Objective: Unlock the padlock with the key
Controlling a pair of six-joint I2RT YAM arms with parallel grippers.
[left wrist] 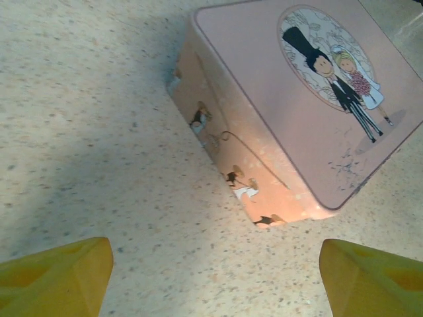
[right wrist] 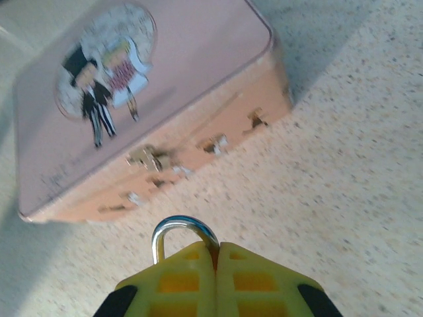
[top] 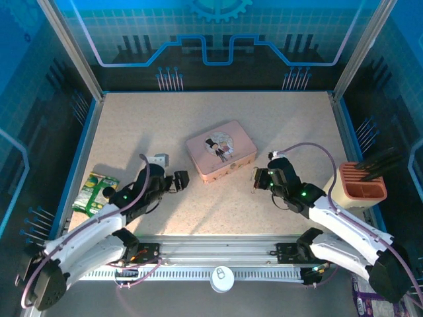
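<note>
The padlock goes back and down toward the front bar next. My right gripper then releases it on the bare tabletop there, clear of the pink tin.
My right gripper is shut on the padlock. Its silver shackle arches out above the yellow fingertips, and its body is hidden between them. From above, the right gripper hovers just right of the pink tin, with the padlock at its tip. The left gripper stands open over bare table, its yellow fingers wide apart with nothing between them. In the top view the left gripper sits left of the tin's near corner. The key is out of view.
The pink tin with cartoon figures lies mid-table between both grippers. A green packet lies at the left. A beige holder stands at the right edge, and a white disc sits on the front rail.
</note>
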